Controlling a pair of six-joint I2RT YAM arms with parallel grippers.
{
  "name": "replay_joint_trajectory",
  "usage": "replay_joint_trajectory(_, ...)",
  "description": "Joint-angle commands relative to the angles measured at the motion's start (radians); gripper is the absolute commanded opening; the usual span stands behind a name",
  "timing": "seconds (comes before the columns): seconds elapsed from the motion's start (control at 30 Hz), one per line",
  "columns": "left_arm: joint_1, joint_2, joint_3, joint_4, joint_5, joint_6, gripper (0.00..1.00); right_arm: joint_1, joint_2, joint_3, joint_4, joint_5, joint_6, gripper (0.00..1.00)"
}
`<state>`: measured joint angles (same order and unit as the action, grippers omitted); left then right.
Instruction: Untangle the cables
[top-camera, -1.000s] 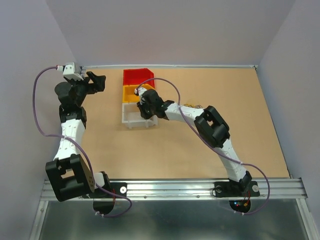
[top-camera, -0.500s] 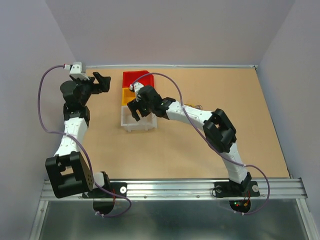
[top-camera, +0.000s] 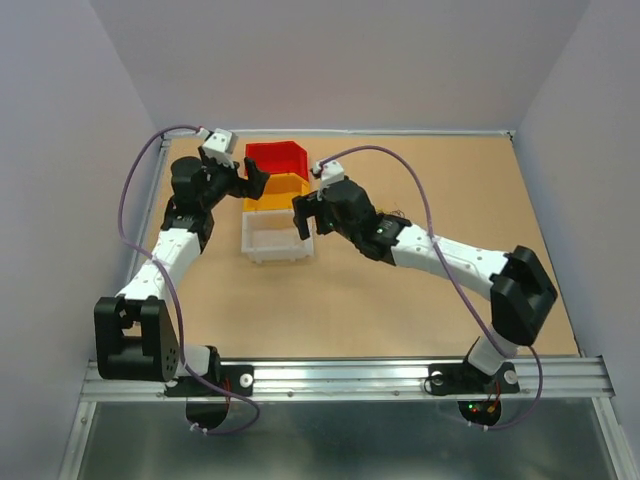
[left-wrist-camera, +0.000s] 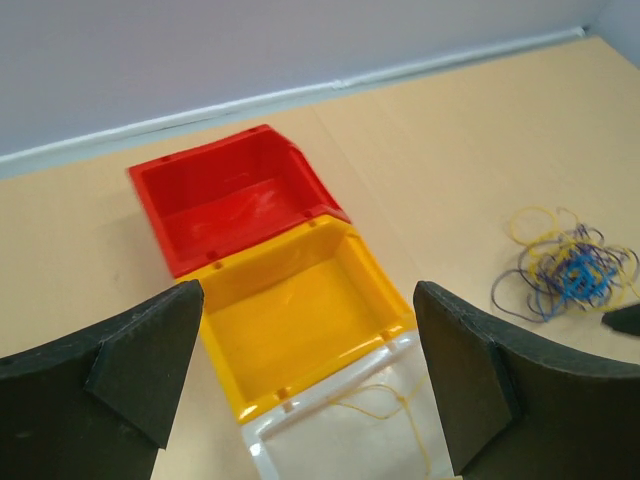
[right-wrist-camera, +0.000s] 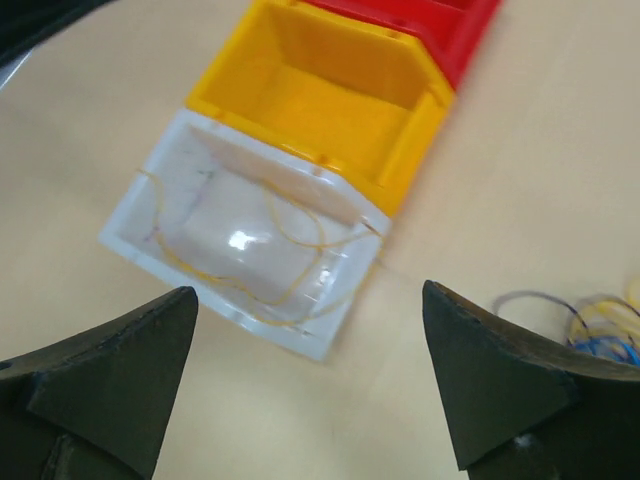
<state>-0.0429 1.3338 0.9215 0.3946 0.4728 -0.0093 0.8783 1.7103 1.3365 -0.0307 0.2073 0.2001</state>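
My right gripper moves to the right in the top view and comes down onto the tangled clump (top-camera: 397, 212) (right-wrist-camera: 608, 330) next, since its loops lie crossed on the table.
The cables lie in two places. A tangled clump of purple, yellow and blue loops (left-wrist-camera: 565, 268) rests on the table right of the bins, at the right edge of the right wrist view (right-wrist-camera: 590, 320) and mostly hidden behind the right arm from above (top-camera: 392, 212). One thin yellow wire (right-wrist-camera: 290, 240) lies loose in the clear white bin (left-wrist-camera: 395, 410). My left gripper (top-camera: 250, 178) hovers open over the yellow bin (left-wrist-camera: 307, 300). Beside the white bin's right edge my right gripper (top-camera: 303, 215) stands open with nothing between its fingers (right-wrist-camera: 308, 300).
Three small bins stand in a row at the back: red (top-camera: 275, 155), yellow (top-camera: 290, 188), clear white (top-camera: 250, 245). The back wall runs just behind the red bin. Bare table lies in front of the bins.
My right gripper has opened wide and drawn back to the white bin's right edge. My left arm has swung right from the table's left side to over the bins.
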Motion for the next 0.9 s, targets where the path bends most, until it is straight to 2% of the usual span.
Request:
replay_joint_trajectory(0.0,-0.092,0.002,0.045,-0.013,0.006,0.123,0.99,-0.002,-0.179,-0.280,0.147,0.389,0.136,1.00)
replay_joint_trajectory(0.03,-0.106,0.005,0.046,-0.023,0.009,0.146,0.99,-0.007,-0.239,-0.330,0.162,0.474,0.150,1.00)
replay_joint_trajectory(0.07,-0.136,0.008,0.050,-0.029,0.009,0.164,0.99,-0.042,-0.261,-0.382,0.190,0.481,0.169,1.00)
replay_joint_trajectory(0.1,-0.152,0.016,0.050,-0.036,0.003,0.176,0.99,-0.068,-0.279,-0.423,0.204,0.468,0.180,1.00)
replay_joint_trajectory(0.17,-0.193,0.025,0.048,-0.049,-0.020,0.210,0.99,-0.182,-0.310,-0.520,0.248,0.347,0.219,1.00)
replay_joint_trajectory(0.23,-0.212,0.030,0.045,-0.054,-0.036,0.235,0.99,-0.235,-0.302,-0.569,0.288,0.316,0.226,1.00)
replay_joint_trajectory(0.4,-0.244,0.048,0.033,-0.057,-0.013,0.278,0.99,-0.280,-0.206,-0.557,0.363,0.304,0.162,0.98)
replay_joint_trajectory(0.53,-0.271,0.061,0.027,-0.060,0.000,0.311,0.99,-0.285,-0.019,-0.436,0.353,0.303,0.118,0.93)
replay_joint_trajectory(0.6,-0.285,0.065,0.017,-0.062,-0.002,0.325,0.99,-0.285,0.058,-0.398,0.348,0.279,0.104,0.83)
replay_joint_trajectory(0.63,-0.301,0.067,0.014,-0.063,-0.003,0.342,0.99,-0.285,0.069,-0.398,0.350,0.235,0.104,0.74)
replay_joint_trajectory(0.67,-0.307,0.068,0.008,-0.065,-0.006,0.350,0.99,-0.283,0.071,-0.404,0.351,0.216,0.110,0.58)
replay_joint_trajectory(0.7,-0.316,0.067,0.002,-0.065,-0.008,0.365,0.99,-0.283,0.045,-0.440,0.351,0.167,0.116,0.46)
replay_joint_trajectory(0.73,-0.328,0.067,-0.001,-0.066,-0.003,0.371,0.99,-0.283,0.013,-0.473,0.365,0.132,0.122,0.27)
replay_joint_trajectory(0.77,-0.333,0.068,-0.003,-0.069,0.007,0.377,0.99,-0.282,-0.023,-0.521,0.423,0.083,0.124,0.22)
replay_joint_trajectory(0.8,-0.339,0.068,-0.004,-0.072,0.021,0.379,0.99,-0.282,-0.061,-0.572,0.461,0.029,0.125,0.21)
replay_joint_trajectory(0.83,-0.350,0.070,-0.004,-0.085,0.062,0.390,0.99,-0.280,-0.159,-0.676,0.532,-0.085,0.134,0.14)
replay_joint_trajectory(0.87,-0.354,0.074,-0.004,-0.094,0.091,0.397,0.99,-0.276,-0.204,-0.719,0.557,-0.136,0.140,0.10)
